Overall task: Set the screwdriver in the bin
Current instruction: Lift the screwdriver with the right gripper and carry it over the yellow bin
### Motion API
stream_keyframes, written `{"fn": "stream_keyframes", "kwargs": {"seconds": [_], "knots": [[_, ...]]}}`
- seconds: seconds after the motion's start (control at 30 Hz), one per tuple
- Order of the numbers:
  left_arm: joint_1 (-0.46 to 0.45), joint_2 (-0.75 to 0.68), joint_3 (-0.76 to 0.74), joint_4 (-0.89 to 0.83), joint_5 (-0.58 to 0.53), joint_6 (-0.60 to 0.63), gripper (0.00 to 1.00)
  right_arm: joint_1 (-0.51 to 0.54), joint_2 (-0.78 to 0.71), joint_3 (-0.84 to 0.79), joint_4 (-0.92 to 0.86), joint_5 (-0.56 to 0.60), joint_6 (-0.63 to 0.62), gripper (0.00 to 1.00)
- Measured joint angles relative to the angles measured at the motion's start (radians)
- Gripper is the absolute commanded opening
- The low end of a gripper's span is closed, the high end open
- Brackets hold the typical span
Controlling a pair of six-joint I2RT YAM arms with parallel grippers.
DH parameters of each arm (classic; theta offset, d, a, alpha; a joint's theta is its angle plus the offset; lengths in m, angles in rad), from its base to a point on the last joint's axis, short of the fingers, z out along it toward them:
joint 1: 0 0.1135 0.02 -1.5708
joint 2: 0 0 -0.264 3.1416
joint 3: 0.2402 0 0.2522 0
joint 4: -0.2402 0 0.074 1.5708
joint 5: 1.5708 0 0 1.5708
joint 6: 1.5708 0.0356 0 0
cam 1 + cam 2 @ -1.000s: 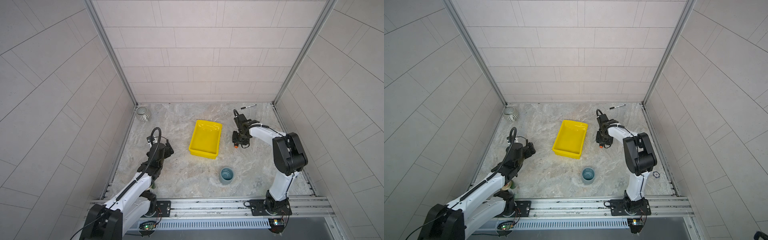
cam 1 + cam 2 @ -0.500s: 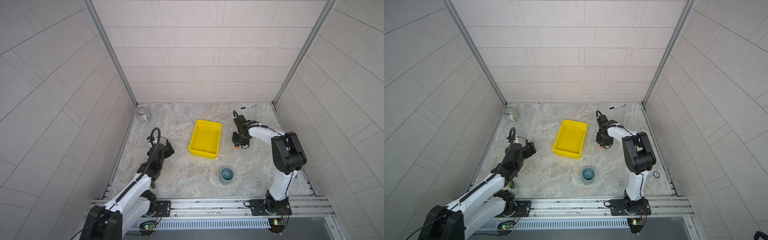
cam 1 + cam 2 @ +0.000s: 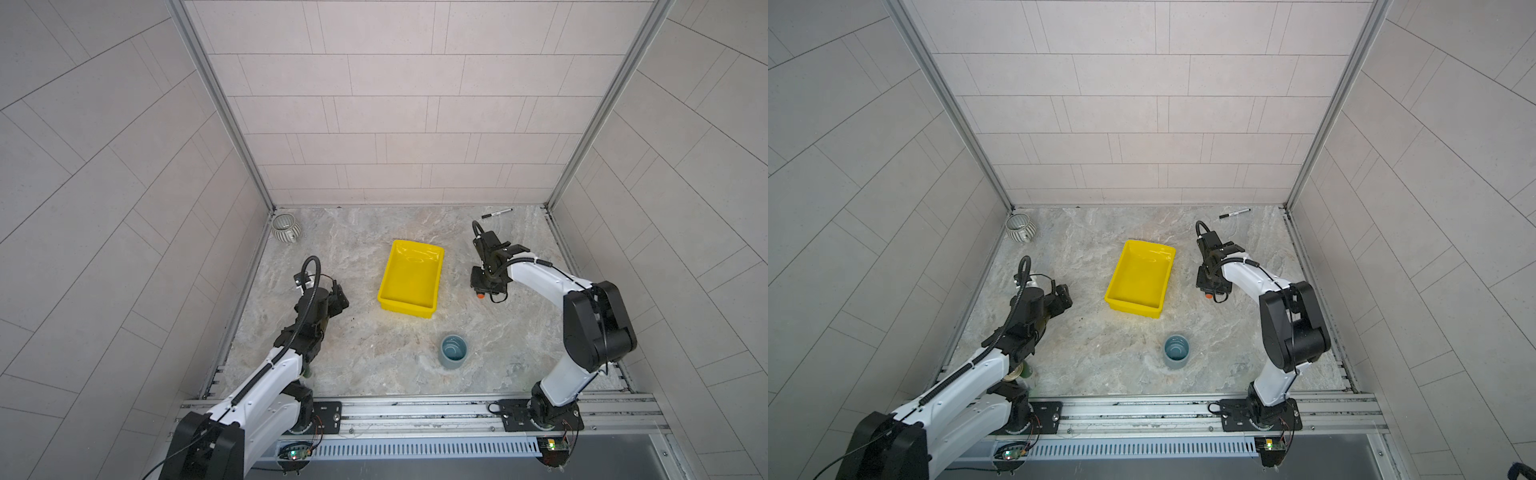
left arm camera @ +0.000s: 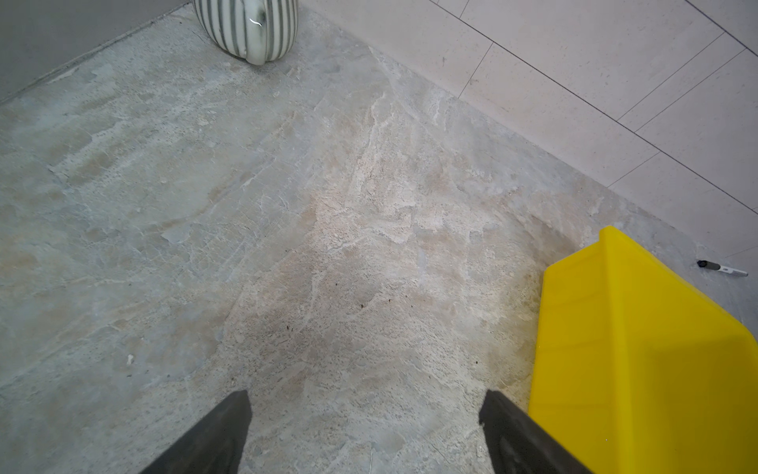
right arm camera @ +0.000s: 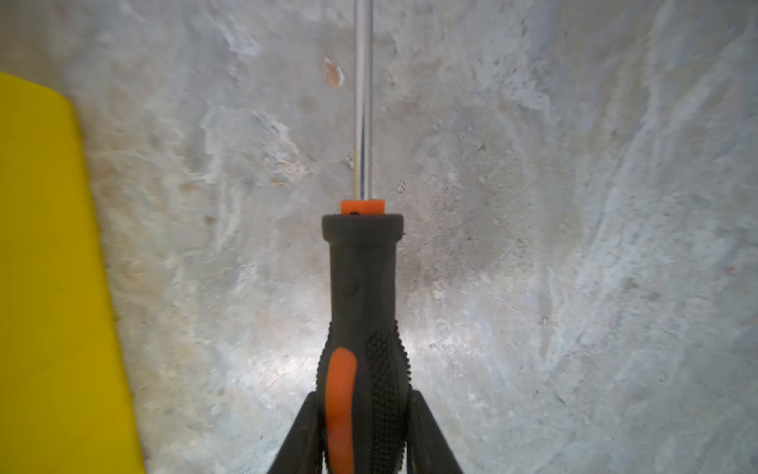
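Note:
My right gripper rises and moves over the bin's empty middle (image 3: 411,283) next to release the handle, since the bin stands beside it, toward my left gripper.
The screwdriver (image 5: 363,295) has a black-and-orange handle and a thin metal shaft that points away from the wrist camera. It is lifted just off the stone floor, right of the bin. My right gripper (image 5: 363,396) is shut on the handle, one finger pressed against each side. In both top views only its orange butt end (image 3: 480,296) (image 3: 1208,296) shows under the right gripper (image 3: 484,286). The yellow bin (image 3: 409,278) (image 3: 1140,276) stands empty mid-floor. My left gripper (image 4: 365,400) (image 3: 338,297) is open over bare floor, left of the bin (image 4: 635,349).
A ribbed grey pot (image 3: 286,227) (image 4: 246,28) stands in the far left corner. A blue-grey cup (image 3: 454,351) stands in front of the bin. A black marker (image 3: 496,213) (image 4: 722,267) lies by the back wall, far right.
The right gripper's jaws have closed onto the screwdriver handle. The left arm stays where it was, while the right arm has begun to lift.

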Motion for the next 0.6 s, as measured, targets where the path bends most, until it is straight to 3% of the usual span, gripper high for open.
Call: {"fn": "stream_keyframes", "kwargs": {"seconds": [0.27, 0.43, 0.6], "knots": [[0.0, 0.006, 0.0, 0.008, 0.006, 0.0, 0.94, 0.286, -0.089, 0.029, 0.118, 0.01, 0.179, 0.09], [0.0, 0.006, 0.0, 0.018, 0.012, 0.0, 0.94, 0.432, 0.009, 0.079, 0.242, 0.015, 0.301, 0.09], [0.0, 0.006, 0.0, 0.022, 0.015, 0.0, 0.94, 0.462, 0.134, 0.159, 0.297, -0.004, 0.362, 0.09]]}}
